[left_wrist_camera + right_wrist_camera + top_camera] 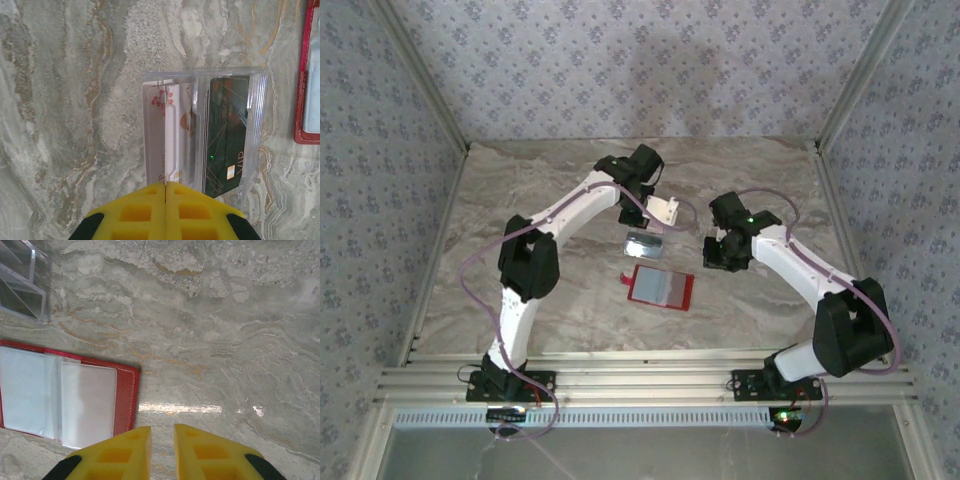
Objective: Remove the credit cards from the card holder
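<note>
Next, my left gripper lowers the pale card farther into the stand's slot beside the dark green card and releases it there, since the slot lies below.
The red card holder (661, 287) lies open and flat mid-table, its clear inner pockets (55, 400) pale and its red border (305, 100) showing. My left gripper (165, 184) is shut on a pale pinkish-white credit card (171, 135), which I see edge-on and which reaches down into a clear plastic stand (257, 125). From above, that card (665, 211) sticks out of the left gripper (655, 212). A dark green credit card (227, 130) sits in the stand. My right gripper (162, 432) hovers just right of the holder's corner, narrowly open with nothing between its fingers.
The clear stand (642, 243) sits just behind the holder, its corner at the top left of the right wrist view (22, 285). Patterned walls and metal posts close the marble table (520, 200) at the back and sides. Bare marble lies left and right of the arms.
</note>
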